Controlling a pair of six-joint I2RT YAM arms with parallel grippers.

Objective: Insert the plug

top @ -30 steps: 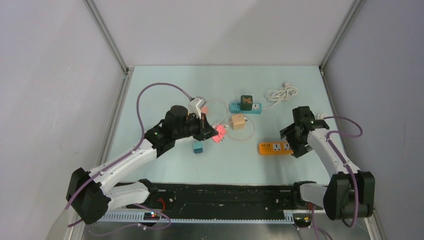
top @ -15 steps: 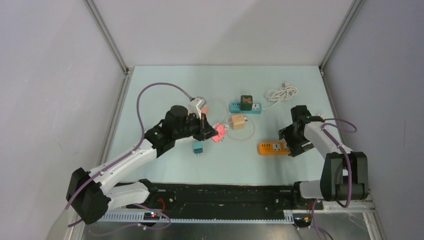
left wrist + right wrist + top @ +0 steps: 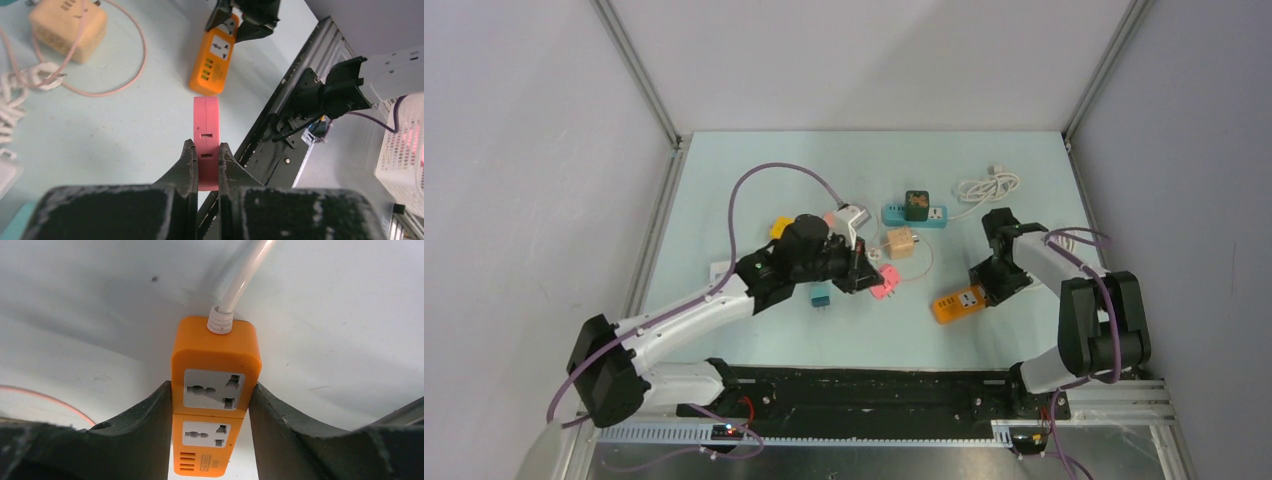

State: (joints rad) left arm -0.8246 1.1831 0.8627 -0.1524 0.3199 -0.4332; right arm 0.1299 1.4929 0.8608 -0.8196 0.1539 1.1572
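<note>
The power strip lies below my left gripper, to the right in the top view. So my left gripper needs to move down and across onto the power strip's middle socket (image 3: 967, 299) (image 3: 220, 47) next and release the plug.
A pink plug (image 3: 885, 281) hangs high above the table at centre, and my left gripper (image 3: 868, 272) is shut on it. In the left wrist view the plug (image 3: 206, 122) sticks out past the fingertips, edge-on, and my left gripper (image 3: 206, 150) pinches its near end. An orange power strip (image 3: 956, 303) lies tilted on the table to the right. My right gripper (image 3: 987, 283) straddles its far, corded end. In the right wrist view both fingers press the sides of the strip (image 3: 215, 357) beside its upper socket, my right gripper (image 3: 210, 388) shut on it.
A teal power strip (image 3: 934, 214) with a dark green adapter (image 3: 915, 204) lies at the back, beside a coiled white cable (image 3: 987, 187). A beige adapter (image 3: 900, 242) with a thin pink cord, a small teal plug (image 3: 821, 297) and a yellow piece (image 3: 779, 228) sit around the left arm.
The left arm has carried the pink plug to the right, toward the orange strip. The right gripper has closed on the strip, which has turned from level to slanted.
</note>
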